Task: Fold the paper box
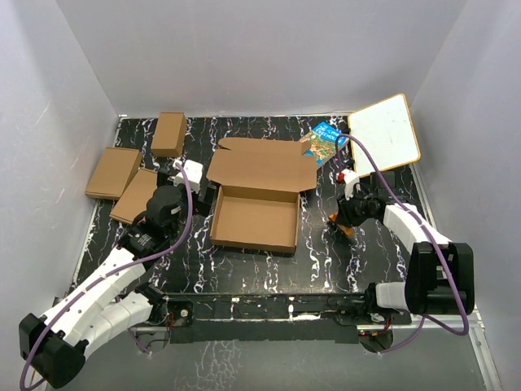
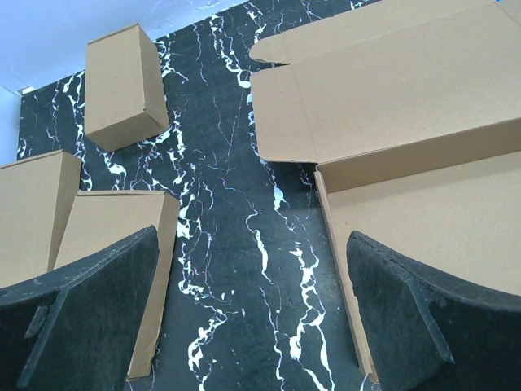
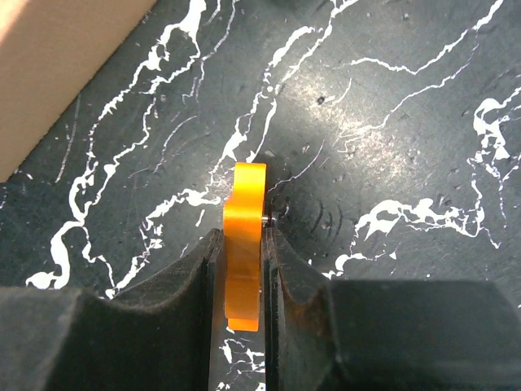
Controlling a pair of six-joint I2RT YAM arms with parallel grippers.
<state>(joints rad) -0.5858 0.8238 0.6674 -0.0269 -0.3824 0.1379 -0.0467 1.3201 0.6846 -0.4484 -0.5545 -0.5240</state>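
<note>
The box's empty bottom is to the left in the top view, so the robot's right gripper next needs to lift the piece over the box's raised side, then lower it and let it go.
The paper box (image 1: pixel 255 195) lies at the table's middle as a brown cardboard tray with raised walls and its lid flap open flat toward the far side. In the left wrist view its left wall and flap (image 2: pixel 407 122) fill the right. My left gripper (image 1: pixel 194 189) is wide open and empty just left of the box's left wall. In its own view the left gripper (image 2: pixel 251 236) is over bare table. My right gripper (image 1: pixel 346 226) is right of the box and apart from it. In its own view the right gripper (image 3: pixel 244 236) is shut on a small orange piece (image 3: pixel 244 204) just above the table.
Three smaller folded brown boxes (image 1: pixel 169 133) (image 1: pixel 113 172) (image 1: pixel 135 195) lie at the far left; the nearest one (image 2: pixel 114 236) is by my left finger. A blue book (image 1: pixel 326 140) and a white board (image 1: pixel 384 134) lie at the far right. White walls enclose the black marbled table (image 1: pixel 326 261).
</note>
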